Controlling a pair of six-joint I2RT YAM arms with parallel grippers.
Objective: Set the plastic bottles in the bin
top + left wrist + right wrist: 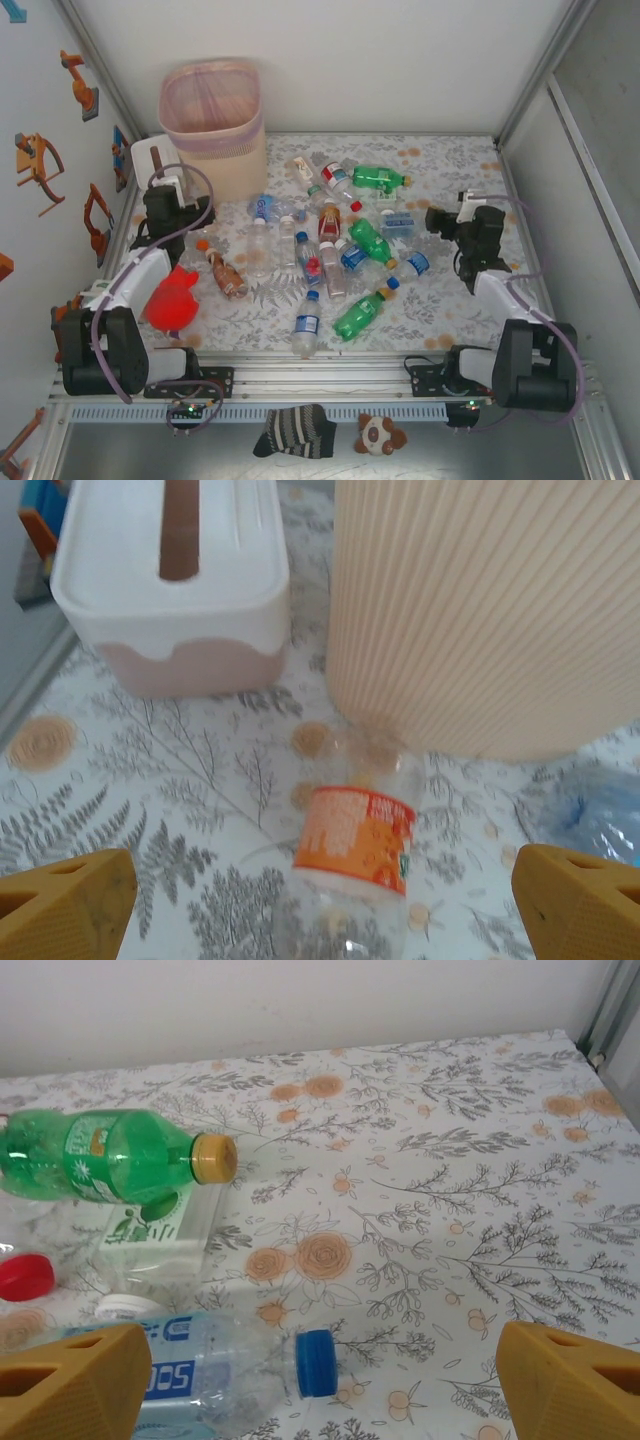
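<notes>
I will lower my left gripper around the orange label of the clear bottle (355, 837) below, as the bottle's length runs between the open fingers.
Several plastic bottles (330, 250) lie scattered across the middle of the floral table, clear, green and amber. The beige bin (212, 115) with a pink liner stands at the far left. My left gripper (325, 910) is open beside the bin's ribbed wall (480, 610), with a clear orange-labelled bottle (355, 840) lying between its yellow fingers (65, 900). My right gripper (320, 1385) is open well above a clear bottle with a blue label (210, 1375), whose blue cap shows between the fingers in the wrist view. In the top view the right gripper (438, 221) is at the right of the pile.
A white tissue box (170, 580) stands left of the bin. A red plastic object (172, 298) lies by the left arm. A green bottle with a yellow cap (110, 1155) lies beyond the right gripper. The table to its right is bare cloth up to the wall.
</notes>
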